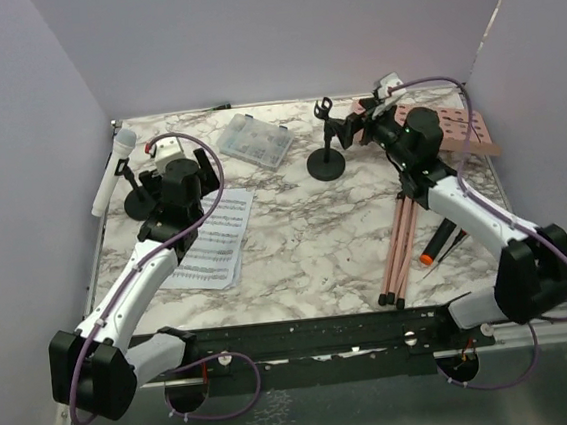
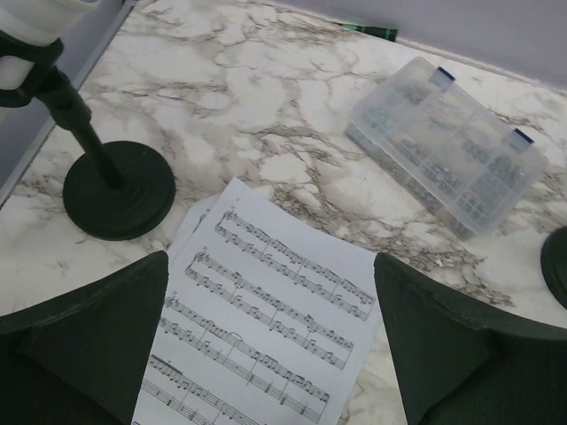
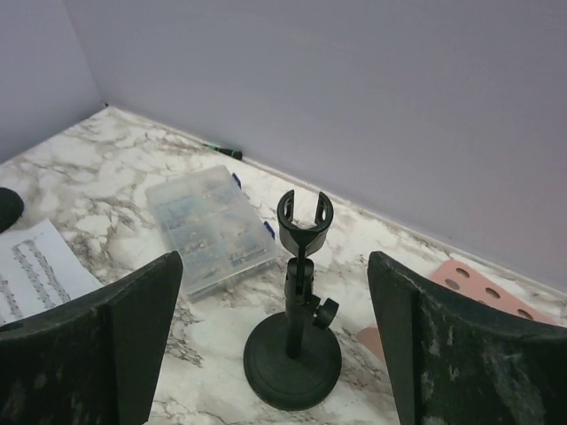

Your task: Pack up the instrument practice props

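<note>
The robot's left gripper is to go around the holder post of the white microphone next, to the left in the top view.
White sheet-music pages (image 1: 211,242) lie at the left front. My left gripper (image 1: 187,197) hovers open and empty over their far corner; the pages (image 2: 266,301) show between its jaws (image 2: 270,261). A white microphone (image 1: 114,169) sits in a black round-based holder (image 2: 118,190) at the far left. My right gripper (image 1: 368,126) is open and empty, facing the second holder (image 3: 294,336), whose clip is empty (image 1: 327,163). The pink perforated board (image 1: 462,133) lies at the far right, under and behind the right arm. Thin pink tripod legs (image 1: 399,247) lie towards the front. No black microphone shows.
A clear plastic compartment box (image 1: 254,140) lies at the back centre, also seen from both wrists (image 2: 447,146) (image 3: 213,226). A slim dark item with an orange end (image 1: 437,246) lies beside the pink legs. Purple walls close the back and both sides.
</note>
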### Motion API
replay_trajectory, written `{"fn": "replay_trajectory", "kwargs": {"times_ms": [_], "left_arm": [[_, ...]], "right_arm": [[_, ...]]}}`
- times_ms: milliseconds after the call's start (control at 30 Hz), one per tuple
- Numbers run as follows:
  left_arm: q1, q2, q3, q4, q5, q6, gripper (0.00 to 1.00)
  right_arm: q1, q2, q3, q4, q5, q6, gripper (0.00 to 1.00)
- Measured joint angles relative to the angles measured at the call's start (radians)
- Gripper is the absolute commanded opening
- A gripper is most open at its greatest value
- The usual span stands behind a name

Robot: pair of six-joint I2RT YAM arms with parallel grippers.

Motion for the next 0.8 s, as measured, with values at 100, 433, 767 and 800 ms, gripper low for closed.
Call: {"fn": "replay_trajectory", "kwargs": {"times_ms": [100, 433, 767, 800], "left_arm": [[0.029, 0.044, 0.017, -0.010, -0.062, -0.032, 0.99], [0.129, 0.192, 0.043, 0.035, -0.250, -0.084, 0.99], [0.196, 0.360, 0.042, 0.282, -0.373, -0.062, 0.93], [0.201, 0.380, 0.041, 0.308, -0.381, -0.057, 0.92]], "right_arm": [[0.000, -0.152, -0.088, 0.013, 0.007, 0.016, 0.93], [0.000, -0.549, -0.372, -0.011, 0.066, 0.037, 1.00], [0.000, -0.747, -0.456, -0.134, 0.109, 0.027, 1.00], [0.000, -0.756, -0.456, -0.149, 0.110, 0.021, 1.00]]}}
